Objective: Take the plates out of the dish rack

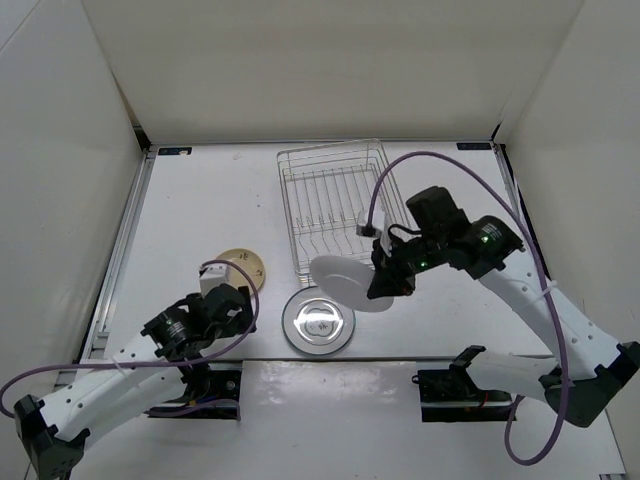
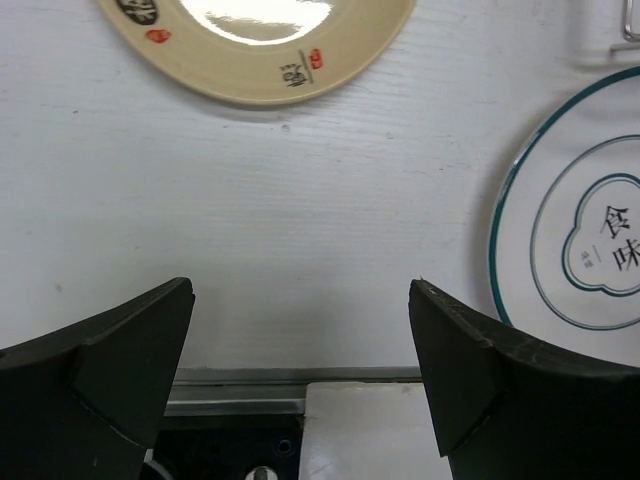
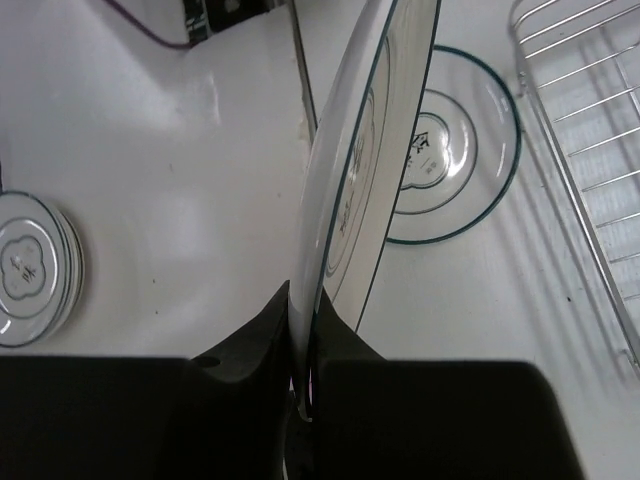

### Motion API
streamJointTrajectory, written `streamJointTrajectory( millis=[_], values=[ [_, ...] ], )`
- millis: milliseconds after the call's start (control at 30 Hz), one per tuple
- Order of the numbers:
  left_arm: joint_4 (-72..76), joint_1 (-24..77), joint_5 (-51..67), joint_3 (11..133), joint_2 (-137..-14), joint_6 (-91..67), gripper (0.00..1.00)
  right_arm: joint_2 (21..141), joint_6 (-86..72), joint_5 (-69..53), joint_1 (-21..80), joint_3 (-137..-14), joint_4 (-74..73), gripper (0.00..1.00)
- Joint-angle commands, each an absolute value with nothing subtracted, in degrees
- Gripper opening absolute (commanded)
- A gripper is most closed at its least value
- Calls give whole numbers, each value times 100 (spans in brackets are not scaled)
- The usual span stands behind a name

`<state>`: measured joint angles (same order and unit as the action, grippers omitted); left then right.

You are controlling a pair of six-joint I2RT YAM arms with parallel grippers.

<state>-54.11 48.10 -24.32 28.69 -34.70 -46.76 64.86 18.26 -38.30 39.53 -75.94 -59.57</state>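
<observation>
The white plate's rim goes down and to the left in the top view with my right gripper next, for release over the flat plate lying there.
The wire dish rack (image 1: 335, 200) stands at the back centre, with no plate showing in it. My right gripper (image 1: 385, 280) is shut on the rim of a white plate (image 1: 348, 282), holding it tilted in the air in front of the rack. In the right wrist view this plate (image 3: 365, 150) stands edge-on between the jaws of the right gripper (image 3: 312, 320). A second white plate (image 1: 318, 322) lies flat on the table below it. The tan plate (image 1: 243, 268) lies to its left. My left gripper (image 1: 234, 306) hovers open and holds nothing, just in front of the tan plate (image 2: 255, 40).
White walls close in the table on three sides. The arm bases (image 1: 450, 385) sit at the near edge. A purple cable (image 1: 440, 160) arches over the rack's right side. A round plate-like shape (image 3: 30, 265) shows at the left edge of the right wrist view.
</observation>
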Motion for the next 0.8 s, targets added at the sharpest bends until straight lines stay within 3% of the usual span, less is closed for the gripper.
streamJointTrajectory(
  millis=[0,267,400,767],
  values=[
    [-5975,4781,-2865,3059,-3226,-4877,100,6363,2223,-3720,4401,-7375,-5879,0],
    [-6337,4772,-3173,3173,-3015,-5054,100,6662,2917,-1461,6026,-7172,-5512,0],
    [-6372,4764,-3164,3243,-3234,-5097,100,6794,3059,336,6564,-6926,-4784,0],
    [-6267,4772,-3190,3463,-3595,-5010,100,7224,3050,1187,7154,-6039,-3490,0]
  ],
)
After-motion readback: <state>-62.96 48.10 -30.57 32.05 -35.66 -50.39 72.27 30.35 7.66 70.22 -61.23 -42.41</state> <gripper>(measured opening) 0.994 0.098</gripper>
